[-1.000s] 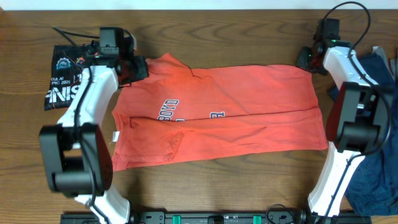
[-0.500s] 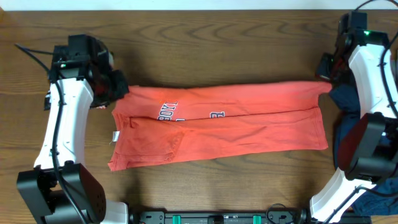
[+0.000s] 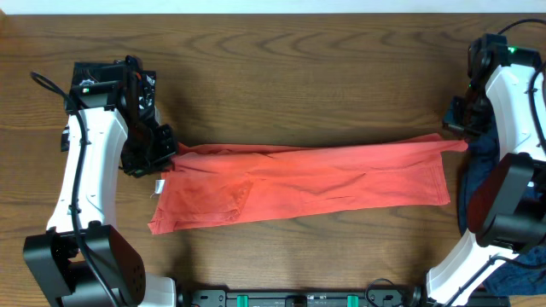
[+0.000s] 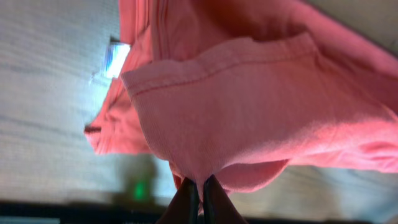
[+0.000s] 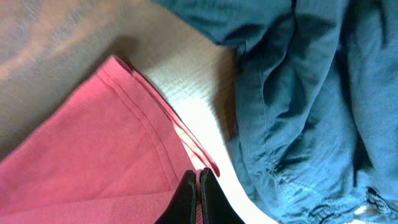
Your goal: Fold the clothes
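Observation:
The right gripper lowers slightly back onto the orange-red T-shirt's end [image 3: 439, 173] beside the navy blue T-shirt next and releases, because the pinched corner still hangs above it.
The orange-red T-shirt [image 3: 307, 181] lies stretched across the table as a long band, its print hidden. My left gripper [image 3: 164, 154] is shut on its upper left edge; the left wrist view shows the pinched fabric [image 4: 249, 112] hanging from the jaws [image 4: 200, 185]. My right gripper [image 3: 461, 136] is shut on the upper right corner; the right wrist view shows the hem [image 5: 124, 124] between the closed jaws [image 5: 199, 177]. The navy blue T-shirt [image 3: 512, 256] lies bunched at the right edge and also shows in the right wrist view [image 5: 311, 93].
Bare wooden table [image 3: 299, 68] lies behind the shirt. A white label tag [image 3: 157, 188] shows at the shirt's left edge. A black rail [image 3: 299, 298] runs along the front edge.
Both grippers have drawn the shirt's far edge toward the front, folding it over. The print is now covered and the dark printed item at far left is partly hidden behind my left arm.

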{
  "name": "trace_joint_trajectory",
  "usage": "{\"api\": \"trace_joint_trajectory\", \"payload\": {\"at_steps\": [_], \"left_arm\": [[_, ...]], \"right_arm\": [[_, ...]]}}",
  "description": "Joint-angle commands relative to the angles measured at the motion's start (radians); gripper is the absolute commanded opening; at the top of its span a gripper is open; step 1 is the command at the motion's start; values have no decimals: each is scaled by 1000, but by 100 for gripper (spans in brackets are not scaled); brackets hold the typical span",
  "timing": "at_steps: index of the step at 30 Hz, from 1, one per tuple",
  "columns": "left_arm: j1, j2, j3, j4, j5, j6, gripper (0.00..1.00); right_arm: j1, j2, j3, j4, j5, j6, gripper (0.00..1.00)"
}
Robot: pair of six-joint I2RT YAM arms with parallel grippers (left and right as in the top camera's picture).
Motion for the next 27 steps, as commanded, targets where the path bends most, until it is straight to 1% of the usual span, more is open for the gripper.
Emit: {"api": "trace_joint_trajectory", "payload": {"at_steps": [1, 8, 11, 12, 13, 15, 20, 24, 27], "left_arm": [[2, -25, 3, -25, -6, 11, 6], [2, -25, 1, -79, -9, 25, 6], [2, -24, -3, -113, -45, 25, 6], [2, -25, -4, -118, -54, 24, 7], [2, -24, -5, -123, -63, 24, 11], [2, -24, -5, -130, -64, 24, 11], [2, -25, -5, -147, -65, 24, 12], [2, -25, -5, -146, -64, 24, 13], [2, -25, -5, -116, -52, 23, 17]], "right_arm": [[-8, -12, -35, -6, 32, 14, 2], [-8, -12, -116, -5, 49, 10, 6], [-8, -12, -142, -4, 69, 10, 6], [-8, -12, -146, -4, 69, 10, 9], [-9, -12, -146, -4, 70, 10, 16], [-9, -12, -146, -4, 74, 9, 19], [-9, -12, -146, -8, 74, 10, 23], [-8, -12, -146, -7, 73, 10, 23], [-8, -12, -146, -7, 57, 9, 25]]}}
